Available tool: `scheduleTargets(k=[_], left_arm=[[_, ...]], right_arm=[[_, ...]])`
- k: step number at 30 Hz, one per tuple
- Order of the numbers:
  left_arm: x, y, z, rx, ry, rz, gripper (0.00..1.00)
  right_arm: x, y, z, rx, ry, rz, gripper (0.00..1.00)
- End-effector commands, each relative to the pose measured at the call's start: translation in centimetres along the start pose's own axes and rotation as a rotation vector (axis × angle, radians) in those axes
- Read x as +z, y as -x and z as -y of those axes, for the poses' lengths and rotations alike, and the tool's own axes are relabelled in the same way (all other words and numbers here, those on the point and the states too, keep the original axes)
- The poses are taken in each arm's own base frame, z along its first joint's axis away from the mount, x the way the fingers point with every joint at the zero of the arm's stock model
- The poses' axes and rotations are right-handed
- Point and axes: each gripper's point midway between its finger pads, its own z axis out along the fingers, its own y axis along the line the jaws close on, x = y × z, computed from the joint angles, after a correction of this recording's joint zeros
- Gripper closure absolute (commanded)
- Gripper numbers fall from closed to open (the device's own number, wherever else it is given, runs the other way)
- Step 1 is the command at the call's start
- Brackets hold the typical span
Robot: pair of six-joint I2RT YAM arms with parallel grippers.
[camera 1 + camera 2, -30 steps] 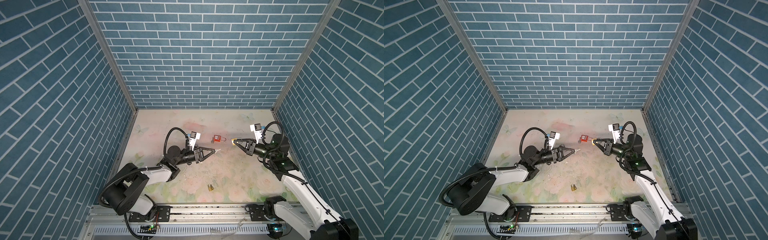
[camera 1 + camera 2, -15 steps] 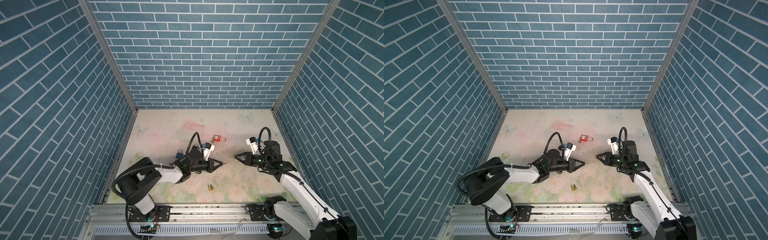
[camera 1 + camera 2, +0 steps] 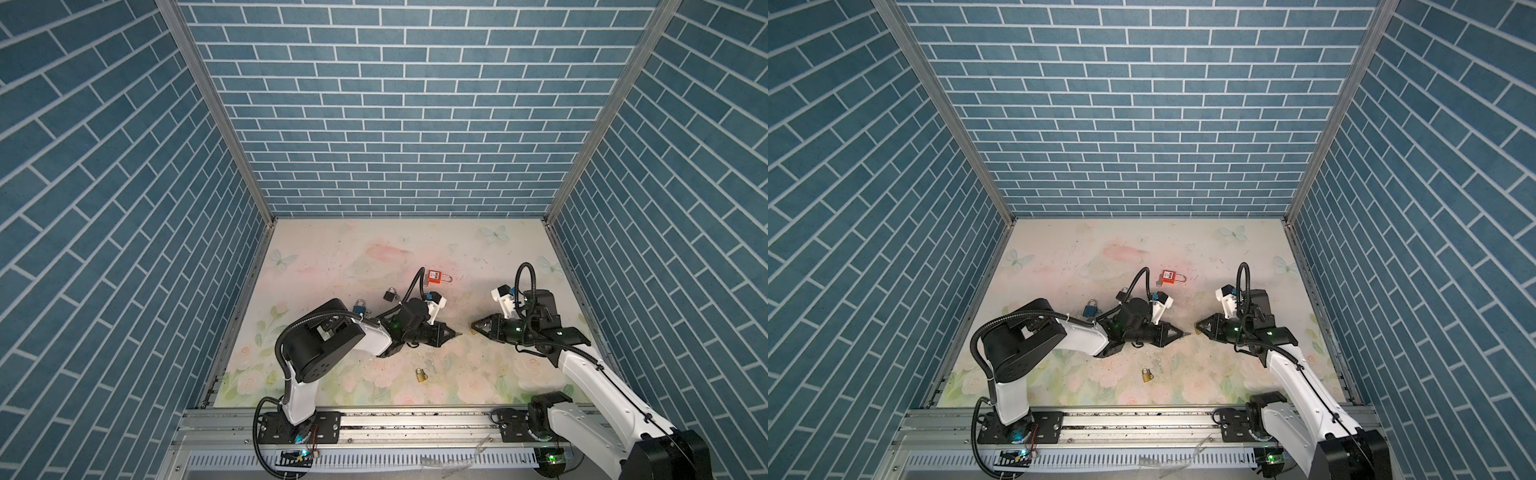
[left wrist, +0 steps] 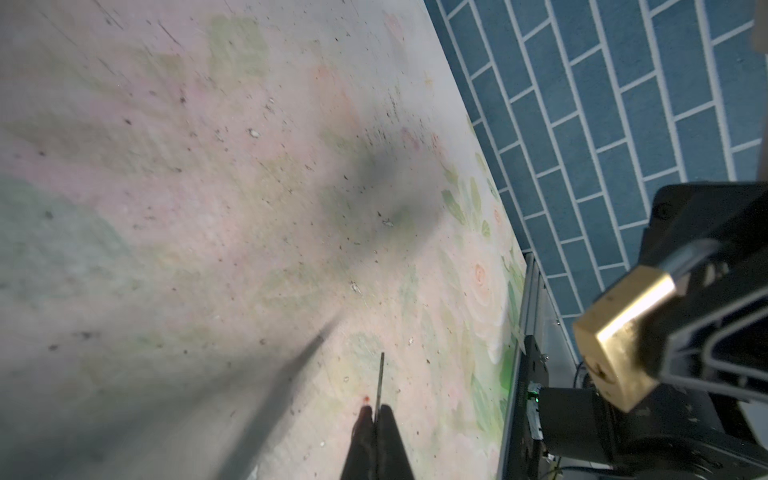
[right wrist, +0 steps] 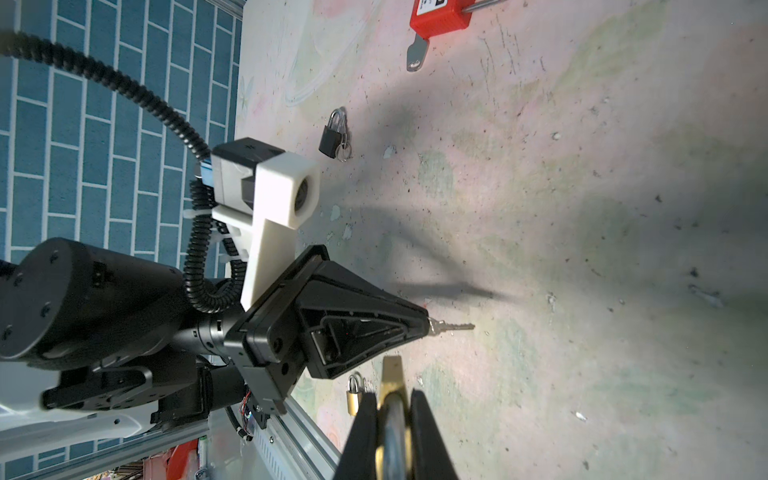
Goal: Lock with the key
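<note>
Next, my right gripper moves down and releases the brass padlock on the tabletop beside where the key (image 3: 456,339) will lie, because the tabletop there is empty.
My left gripper (image 3: 450,332) is shut on a small silver key (image 5: 453,327), whose blade (image 4: 380,376) sticks out past the fingertips toward the right arm. My right gripper (image 5: 392,409) is shut on a brass padlock (image 4: 623,332), gripping it at the shackle end with its body pointing at the key. In both top views the key tip (image 3: 1185,332) and the padlock (image 3: 1198,328) face each other a short gap apart, low over the floral table (image 3: 457,257). They do not touch.
A red padlock (image 3: 434,277) with a key in it lies behind the grippers. A black padlock (image 3: 390,295) and a blue padlock (image 3: 360,308) lie by the left arm. A small brass padlock (image 3: 421,375) lies near the front rail (image 3: 415,419).
Both grippers have come down and toward the front of the table. The left one has swung right, and the gap between key and padlock has narrowed.
</note>
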Motion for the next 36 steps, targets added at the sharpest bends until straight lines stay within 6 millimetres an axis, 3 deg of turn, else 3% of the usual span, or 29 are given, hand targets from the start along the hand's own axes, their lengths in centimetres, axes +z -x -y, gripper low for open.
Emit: scheduleTargets(k=[1, 10, 15, 20, 29, 36], left_arm=[[0.2, -0.8, -2.5, -0.004, 0.09, -0.019, 0.99], [-0.1, -1.2, -3.7, -0.02, 0.137, -0.015, 0.68], [-1.8, 0.4, -3.1, 0.006, 0.163, 0.049, 0.62], [-5.2, 2.8, -2.1, 0.085, 0.23, 0.147, 0.6], [-13.7, 6.8, -0.1, 0.32, 0.418, 0.358, 0.47], [-18.5, 7.8, 1.5, 0.46, 0.459, 0.479, 0.38]], right_arm=[[0.2, -0.1, 0.4, -0.025, -0.003, -0.004, 1.0], [0.7, -0.6, 0.7, -0.001, 0.007, -0.029, 1.0], [1.0, -1.2, 1.2, 0.027, 0.004, -0.043, 1.0], [1.7, -2.4, 1.8, 0.069, 0.012, -0.082, 1.0], [3.8, -3.2, 2.7, 0.09, 0.006, -0.154, 1.0], [5.6, -2.9, 4.0, 0.08, -0.015, -0.204, 1.0]])
